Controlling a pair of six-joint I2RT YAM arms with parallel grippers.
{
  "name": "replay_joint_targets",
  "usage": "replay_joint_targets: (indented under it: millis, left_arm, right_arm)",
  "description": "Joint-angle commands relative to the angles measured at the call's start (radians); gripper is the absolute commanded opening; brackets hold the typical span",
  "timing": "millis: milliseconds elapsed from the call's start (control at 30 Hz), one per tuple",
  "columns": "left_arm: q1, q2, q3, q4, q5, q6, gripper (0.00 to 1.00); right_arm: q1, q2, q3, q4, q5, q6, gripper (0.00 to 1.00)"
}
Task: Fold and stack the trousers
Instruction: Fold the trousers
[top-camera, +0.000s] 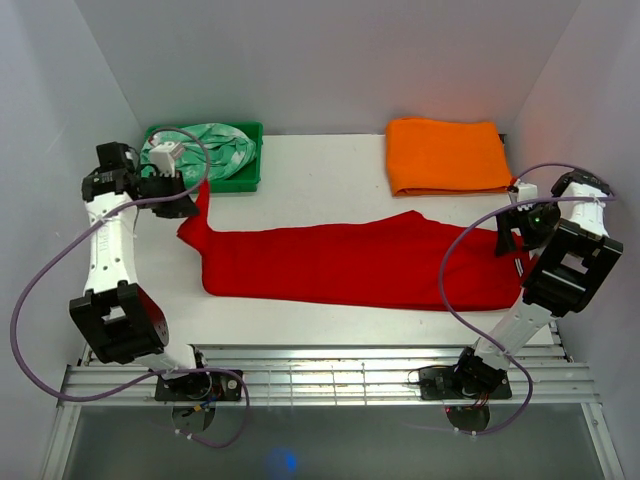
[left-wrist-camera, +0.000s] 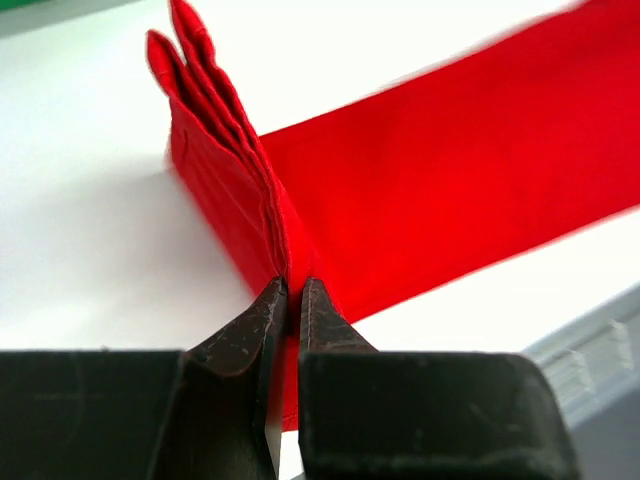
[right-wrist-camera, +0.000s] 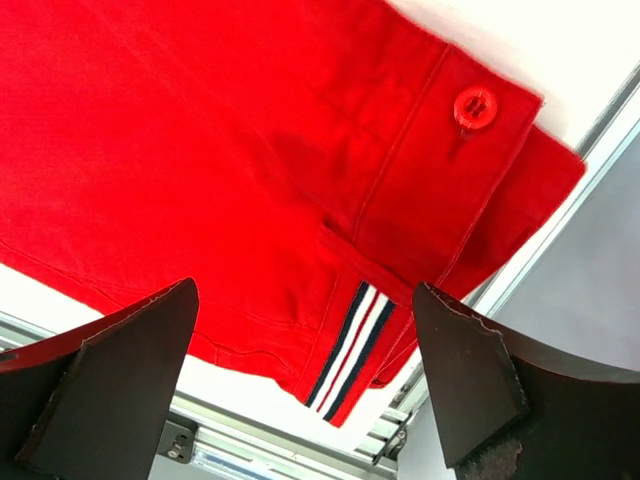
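Observation:
My left gripper swings toward the right in the top view and down next, releasing the outstretched legs' hems on the trousers' middle (top-camera: 358, 262).
The red trousers (top-camera: 350, 265) lie folded lengthwise across the white table, legs to the left, waist to the right. My left gripper (top-camera: 192, 203) is shut on the leg ends and lifts them off the table; in the left wrist view its fingertips (left-wrist-camera: 290, 292) pinch the layered red hems (left-wrist-camera: 215, 130). My right gripper (top-camera: 512, 240) is open above the waist end. The right wrist view shows the waistband with a red button (right-wrist-camera: 474, 106) and a striped tab (right-wrist-camera: 352, 345) between the spread fingers (right-wrist-camera: 305, 330).
A folded orange cloth (top-camera: 446, 155) lies at the back right. A green bin (top-camera: 250, 170) at the back left holds mint green and white patterned cloth (top-camera: 215, 150). A metal rail (top-camera: 330, 375) runs along the near table edge. White walls close in both sides.

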Motion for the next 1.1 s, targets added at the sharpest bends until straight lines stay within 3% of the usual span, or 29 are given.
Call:
replay_joint_targets:
  millis: [0,133,333,500,667,1067]
  left_arm:
    - [-0.095,-0.023,0.023,-0.005,0.137,-0.199,0.00]
    - [-0.229,-0.023,-0.008,0.119,0.194,-0.350,0.00]
    - [-0.485,-0.018,-0.095,0.386,0.147,-0.632,0.00]
    - [-0.684,-0.028,-0.172,0.555,-0.024,-0.834,0.00]
    - [-0.859,0.029,-0.195,0.603,-0.241,-0.948,0.00]
    - [-1.019,0.247,-0.172,0.735,-0.433,-1.118,0.00]
  right_arm:
    - [-0.028,-0.015,-0.015,-0.019,-0.004,-0.029,0.92]
    - [-0.063,0.002,0.000,-0.024,0.001,-0.035,0.91]
    - [-0.096,0.012,-0.007,-0.028,0.021,-0.051,0.91]
    - [-0.106,0.007,-0.027,-0.028,0.054,-0.057,0.90]
    - [-0.122,0.009,-0.032,-0.030,0.059,-0.060,0.90]
    - [-0.126,-0.013,-0.034,-0.056,0.036,-0.067,0.90]
